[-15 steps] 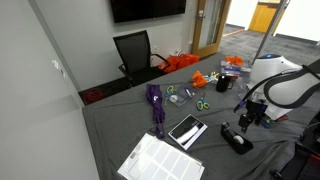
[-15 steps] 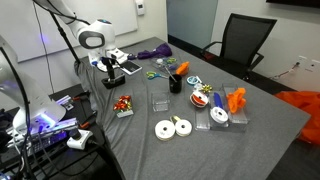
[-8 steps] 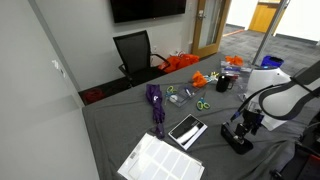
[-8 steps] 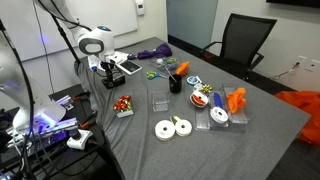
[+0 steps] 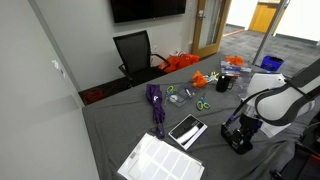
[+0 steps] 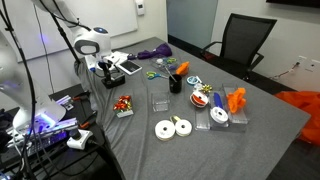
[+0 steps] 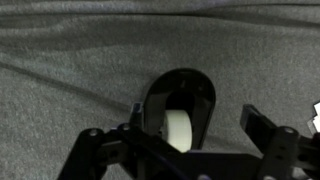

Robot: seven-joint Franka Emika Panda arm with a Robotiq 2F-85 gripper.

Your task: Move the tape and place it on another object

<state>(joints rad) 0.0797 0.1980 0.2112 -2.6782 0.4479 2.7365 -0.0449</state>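
Note:
The black tape [image 5: 238,142] dispenser is already between my open fingers. Next, my gripper lowers over it, then closes a finger along each long side of the dispenser.
The tape [image 7: 180,100] is a black dispenser with a white roll inside, lying on the grey cloth. In the wrist view it sits between my two fingers, with a gap on the right side. My gripper [image 7: 178,128] is open, low over the tape and straddling it. In an exterior view the gripper [image 5: 240,128] stands right over the tape [image 5: 238,142] near the table's edge. The dark tablet with a pale border [image 5: 187,130] lies a short way off, next to the white sheet [image 5: 160,160]. The tablet also shows in an exterior view [image 6: 128,68] just beyond the gripper [image 6: 103,76].
A purple folded umbrella [image 5: 155,100], scissors [image 5: 200,103] and orange items [image 5: 203,77] lie further back. Two white tape rolls [image 6: 172,127], a clear box [image 6: 159,101], a dark cup [image 6: 175,84] and a small tray [image 6: 123,104] sit mid-table. An office chair [image 5: 135,52] stands behind.
My gripper has come down and slightly across until it is over the tape. The tape and tablet have not moved.

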